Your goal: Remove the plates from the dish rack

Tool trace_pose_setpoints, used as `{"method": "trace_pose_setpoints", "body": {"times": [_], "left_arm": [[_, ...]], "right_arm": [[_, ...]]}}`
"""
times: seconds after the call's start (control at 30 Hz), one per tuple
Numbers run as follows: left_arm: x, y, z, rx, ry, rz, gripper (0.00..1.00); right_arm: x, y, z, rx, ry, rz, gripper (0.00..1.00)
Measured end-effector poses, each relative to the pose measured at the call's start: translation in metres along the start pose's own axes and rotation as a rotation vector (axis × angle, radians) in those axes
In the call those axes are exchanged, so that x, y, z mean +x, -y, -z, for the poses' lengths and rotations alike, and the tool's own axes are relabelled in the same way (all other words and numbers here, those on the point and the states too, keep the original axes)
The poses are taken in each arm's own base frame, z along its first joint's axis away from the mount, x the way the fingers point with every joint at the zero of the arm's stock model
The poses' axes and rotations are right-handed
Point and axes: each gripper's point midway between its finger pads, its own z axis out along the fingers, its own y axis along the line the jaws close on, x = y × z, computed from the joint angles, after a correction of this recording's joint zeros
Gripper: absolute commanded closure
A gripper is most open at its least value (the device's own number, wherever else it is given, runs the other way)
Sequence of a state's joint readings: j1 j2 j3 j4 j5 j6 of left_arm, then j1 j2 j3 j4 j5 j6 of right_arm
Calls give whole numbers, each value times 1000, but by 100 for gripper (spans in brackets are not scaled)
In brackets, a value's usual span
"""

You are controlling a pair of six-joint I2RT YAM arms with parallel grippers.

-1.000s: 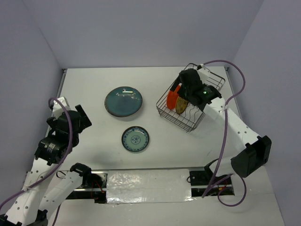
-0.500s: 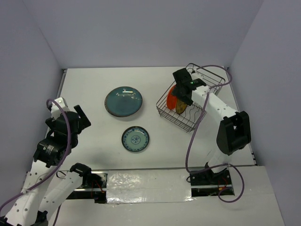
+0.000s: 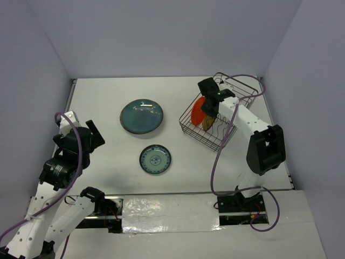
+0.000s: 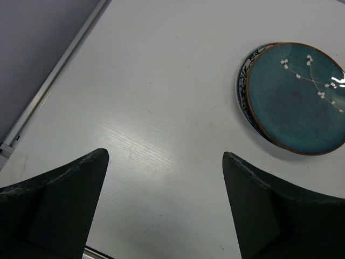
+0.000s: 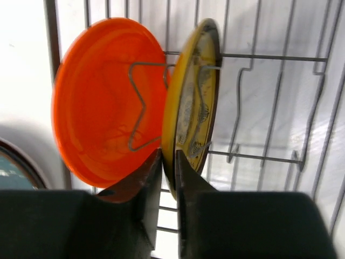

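Observation:
My right gripper needs to go up clear of the rack [image 3: 200, 138] next and move back over the small blue-patterned plate [image 3: 155, 159]. It should then go down and let go, since that plate is bare.
The dark wire dish rack [image 3: 200, 138] stands at the back right. Two plates stand upright in it: an orange-red plate [image 5: 102, 97] and an olive-brown plate [image 5: 191, 108] beside it. My right gripper [image 5: 168, 156] reaches into the rack [image 5: 269, 56], shut on the olive-brown plate's lower rim, one finger on each face. The left finger also touches the orange-red plate. A dark teal plate [image 3: 141, 115] and a small blue-patterned plate [image 3: 155, 159] lie flat on the table. My left gripper [image 4: 164, 156] hovers open over bare table, left of the teal plate [image 4: 296, 97].
A patterned rim [image 4: 242, 81] shows under the teal plate, so it lies on another plate. A metal rail [image 4: 48, 86] runs along the table's left edge. Walls close in on the left, back and right. The right arm's purple cable [image 3: 218, 162] loops over the table's right side.
My right gripper has reached down between the two standing plates and shut on the olive-brown plate's rim. The right arm has folded closer to the rack. The left arm has barely moved.

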State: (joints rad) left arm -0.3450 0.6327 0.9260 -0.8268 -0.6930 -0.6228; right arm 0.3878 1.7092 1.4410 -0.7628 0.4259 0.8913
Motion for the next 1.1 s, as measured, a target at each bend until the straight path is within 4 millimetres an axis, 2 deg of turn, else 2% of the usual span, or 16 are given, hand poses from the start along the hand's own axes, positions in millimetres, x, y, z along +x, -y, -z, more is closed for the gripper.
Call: {"method": "trace_pose_setpoints", "body": {"times": [0.1, 0.37, 0.43, 0.8, 0.93, 1.1], "left_arm": [[0, 0, 0, 1, 1, -8, 1], [-1, 1, 0, 8, 1, -13, 1], [-1, 1, 0, 10, 1, -12, 1], [0, 1, 0, 12, 0, -13, 1], [0, 1, 1, 12, 1, -12, 0], [-1, 1, 1, 12, 1, -12, 0]], "right_arm": [[0, -5, 0, -23, -2, -10, 92], [2, -4, 3, -36, -3, -14, 94], [1, -4, 4, -39, -3, -16, 100], [-7, -9, 18, -88, 7, 15, 100], [-20, -16, 32, -121, 33, 20, 100], [-46, -26, 73, -227, 90, 7, 100]]}}
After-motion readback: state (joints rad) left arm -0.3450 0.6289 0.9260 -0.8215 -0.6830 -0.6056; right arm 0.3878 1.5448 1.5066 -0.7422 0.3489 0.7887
